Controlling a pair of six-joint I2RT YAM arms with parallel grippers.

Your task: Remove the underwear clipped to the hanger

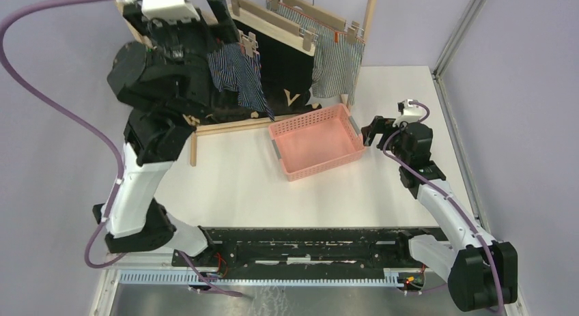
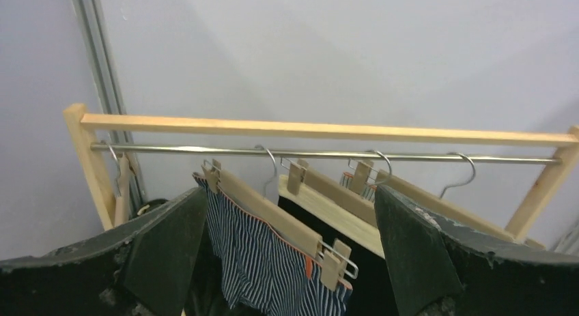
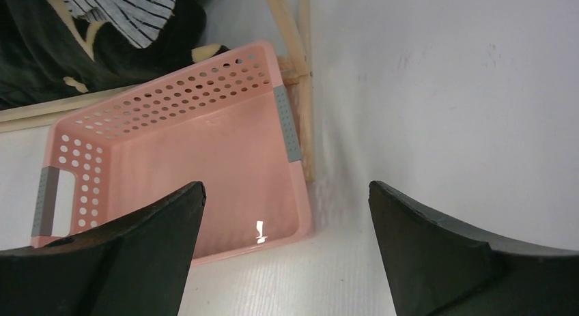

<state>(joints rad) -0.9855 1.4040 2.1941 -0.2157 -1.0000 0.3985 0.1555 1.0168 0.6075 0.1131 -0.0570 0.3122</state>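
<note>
The navy pair's hanger hangs outward and below my left gripper, so my left gripper needs to reach outward and down next, onto the near half of the hanger's bar, clear of the hook.
Three pairs of underwear hang clipped to wooden hangers on a rail [image 2: 328,153]. The navy striped pair [image 1: 239,74] is on the left, the plain black pair [image 1: 287,63] in the middle, and the grey-and-white striped pair [image 1: 336,67] on the right. My left gripper [image 2: 288,193] is raised in front of the rack, open and empty. Its jaws point towards the navy pair [image 2: 273,268] and its hanger [image 2: 273,210], well short of touching them. My right gripper [image 1: 374,130] is open and empty, low over the table by the basket's right end.
A pink perforated basket [image 1: 317,140] sits on the table below the rack, and it also shows in the right wrist view [image 3: 205,159]. A black floral blanket [image 3: 68,56] lies under the rack. The wooden rack post [image 1: 369,29] stands at the right.
</note>
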